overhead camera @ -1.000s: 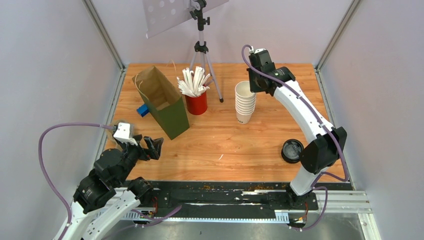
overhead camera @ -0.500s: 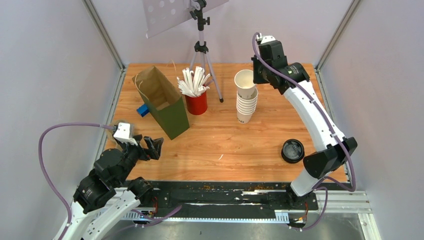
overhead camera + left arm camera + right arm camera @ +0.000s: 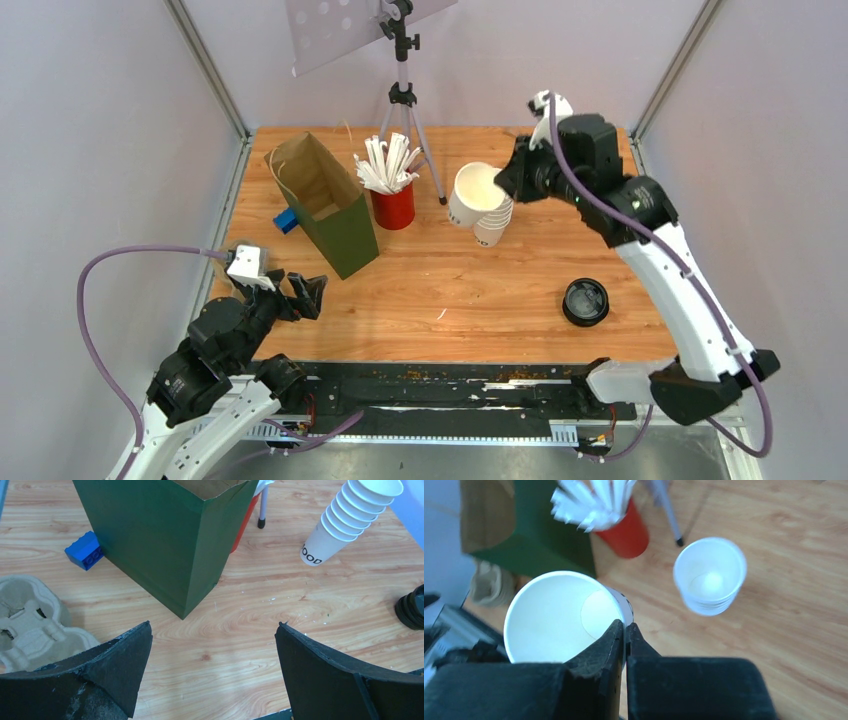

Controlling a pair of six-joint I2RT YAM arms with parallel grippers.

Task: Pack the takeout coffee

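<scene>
The bare wood at the table's near edge is empty. My right gripper will next carry the cup back toward that edge and lower it onto the wood there to release it.
My right gripper (image 3: 507, 183) (image 3: 625, 626) is shut on the rim of a single white paper cup (image 3: 474, 196) (image 3: 559, 615), one finger inside it and one outside. The cup hangs tilted in the air, in front of the stack of nested white cups (image 3: 492, 227) (image 3: 710, 575) (image 3: 350, 515). The round black lid (image 3: 585, 301) (image 3: 412, 607) lies on the table at the right. My left gripper (image 3: 305, 296) (image 3: 214, 630) stays open above bare wood near the front left, holding nothing.
A green paper bag (image 3: 325, 203) (image 3: 165, 535) stands open at the back left, with a blue brick (image 3: 286, 221) (image 3: 85, 550) beside it. A red cup of white straws (image 3: 392, 195) and a tripod (image 3: 403, 110) stand behind. A cardboard cup carrier (image 3: 30, 622) lies at the left.
My right gripper has lifted the top cup off the stack, tilting it and carrying it left and nearer. The right arm swung toward the front. The left arm has not moved.
</scene>
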